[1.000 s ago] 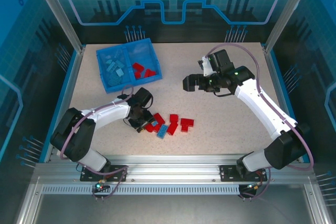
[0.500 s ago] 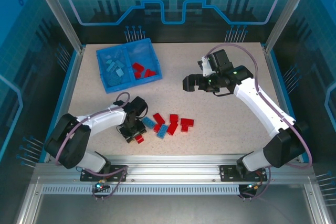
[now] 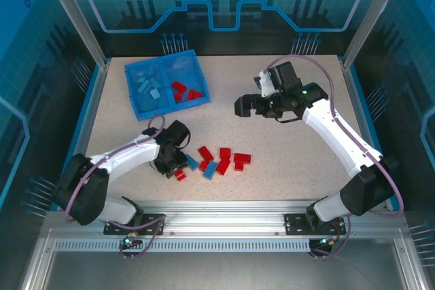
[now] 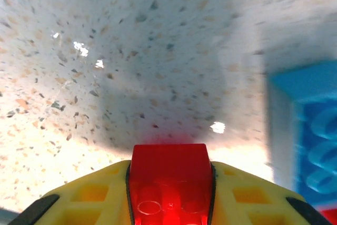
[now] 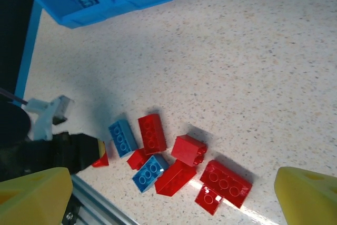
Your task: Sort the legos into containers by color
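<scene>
The matching small red lego will be lifted next by my left gripper. It will then be carried outward over the container holding red legos and released there.
My left gripper (image 3: 178,172) is low over the table at the left end of the loose legos, shut on a small red lego (image 3: 180,175). In the left wrist view that red lego (image 4: 169,180) sits wedged between the yellow fingers (image 4: 89,196), with a blue lego (image 4: 308,140) lying to its right. Several loose legos lie near the front middle: red ones (image 3: 223,166) and two blue ones (image 3: 209,169). The blue tray (image 3: 173,108) at the back left holds light blue legos (image 3: 150,89) in its left container and red legos (image 3: 183,91) in its right. My right gripper (image 3: 243,106) hovers open and holds nothing.
The right wrist view looks down on the pile: two blue legos (image 5: 122,137) and six red ones, with the tray wall (image 5: 79,20) at top left. The metal front rail (image 3: 224,216) runs close behind the left gripper.
My left gripper pulled back out of the pile toward the front rail and closed on a red lego. A blue lego near it shifted. The right arm barely moved.
</scene>
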